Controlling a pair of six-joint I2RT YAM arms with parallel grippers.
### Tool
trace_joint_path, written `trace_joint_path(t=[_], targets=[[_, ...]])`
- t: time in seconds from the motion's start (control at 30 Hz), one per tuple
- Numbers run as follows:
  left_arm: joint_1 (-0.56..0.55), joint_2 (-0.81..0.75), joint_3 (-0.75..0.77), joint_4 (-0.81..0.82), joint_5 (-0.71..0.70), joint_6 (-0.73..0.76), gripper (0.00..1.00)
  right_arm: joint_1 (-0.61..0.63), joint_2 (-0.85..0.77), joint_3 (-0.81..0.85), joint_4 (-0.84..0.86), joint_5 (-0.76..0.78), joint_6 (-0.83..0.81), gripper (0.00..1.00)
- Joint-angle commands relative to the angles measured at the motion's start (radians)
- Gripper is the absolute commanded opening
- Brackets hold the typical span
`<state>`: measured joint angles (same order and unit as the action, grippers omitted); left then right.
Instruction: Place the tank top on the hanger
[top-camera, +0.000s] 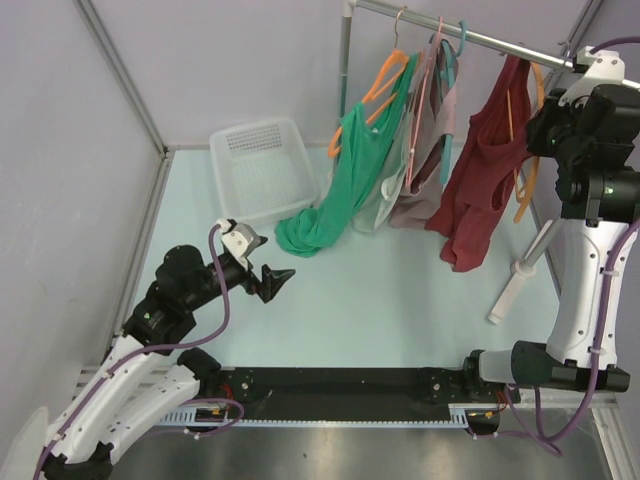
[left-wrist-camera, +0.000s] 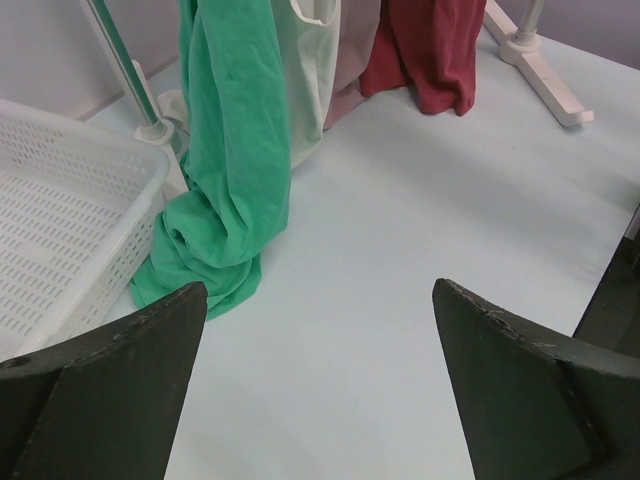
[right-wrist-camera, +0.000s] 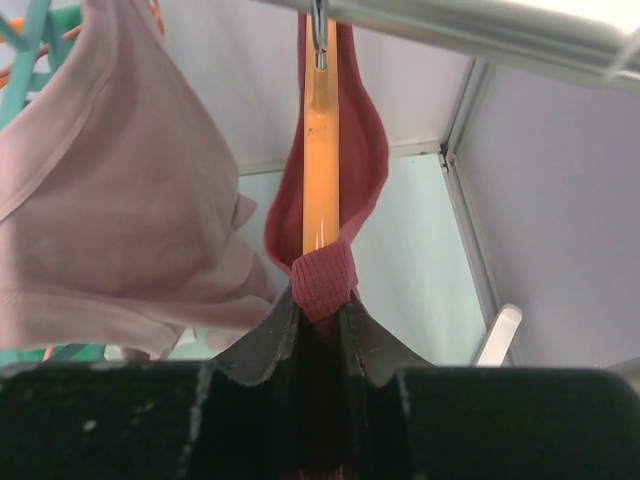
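Observation:
The tank top's strap is looped over the orange hanger arm below the bar. My right gripper should move gently down and toward the pale pink garment, then open.
The maroon tank top (top-camera: 478, 175) hangs from the rail at the back right, draped on the thin orange hanger (top-camera: 524, 195). In the right wrist view one strap (right-wrist-camera: 326, 280) is looped over the orange hanger arm (right-wrist-camera: 321, 150), below its metal hook (right-wrist-camera: 319, 35). My right gripper (right-wrist-camera: 322, 305) is shut on that strap, high up beside the rail (top-camera: 548, 130). My left gripper (top-camera: 275, 280) is open and empty, low over the table on the left. In its wrist view (left-wrist-camera: 318, 285) the tank top's hem (left-wrist-camera: 425, 55) is far ahead.
A long green garment (top-camera: 345, 195) on another orange hanger trails onto the table. A pale pink garment (top-camera: 425, 170) and a teal hanger (top-camera: 457, 45) hang between. A white basket (top-camera: 262, 165) sits back left. The rack's foot (top-camera: 512, 285) lies at the right.

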<state>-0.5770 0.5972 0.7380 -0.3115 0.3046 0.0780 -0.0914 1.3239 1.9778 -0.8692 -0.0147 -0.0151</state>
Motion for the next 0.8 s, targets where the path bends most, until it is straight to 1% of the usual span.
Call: trace_joint_path(t=[0.0,0.13,0.27,0.4,0.47,0.5,0.53,0.57,0.63,0.67,0.73,0.77], targets=[[0.006,-0.011,-0.003,0.028,-0.019,-0.014,0.99,-0.048,-0.012,0.013,0.145,-0.097,0.043,0.0],[0.006,-0.01,-0.002,0.026,-0.019,-0.014,0.99,-0.054,-0.047,-0.077,0.168,-0.11,0.06,0.0],[0.008,-0.007,-0.003,0.028,-0.021,-0.012,0.99,-0.056,-0.098,-0.207,0.197,-0.108,0.081,0.0],[0.008,-0.002,-0.003,0.028,-0.025,-0.014,0.99,-0.056,-0.141,-0.273,0.222,-0.11,0.092,0.0],[0.006,0.001,-0.003,0.028,-0.027,-0.015,0.99,-0.056,-0.155,-0.275,0.217,-0.111,0.096,0.0],[0.006,0.001,-0.003,0.029,-0.03,-0.015,0.99,-0.056,-0.16,-0.269,0.214,-0.113,0.101,0.03],[0.006,0.001,-0.002,0.028,-0.032,-0.015,0.99,-0.056,-0.163,-0.266,0.21,-0.113,0.104,0.09],[0.006,0.003,-0.002,0.028,-0.036,-0.015,0.99,-0.056,-0.178,-0.261,0.207,-0.111,0.106,0.25],[0.008,0.0,-0.002,0.026,-0.045,-0.014,0.99,-0.056,-0.192,-0.255,0.194,-0.107,0.116,0.47],[0.008,0.0,-0.002,0.026,-0.048,-0.014,0.99,-0.056,-0.201,-0.254,0.191,-0.103,0.122,0.65],[0.008,0.001,-0.002,0.026,-0.056,-0.014,0.99,-0.056,-0.227,-0.255,0.177,-0.097,0.135,0.76],[0.008,0.0,0.0,0.026,-0.061,-0.014,0.99,-0.056,-0.238,-0.258,0.173,-0.096,0.136,0.92]])
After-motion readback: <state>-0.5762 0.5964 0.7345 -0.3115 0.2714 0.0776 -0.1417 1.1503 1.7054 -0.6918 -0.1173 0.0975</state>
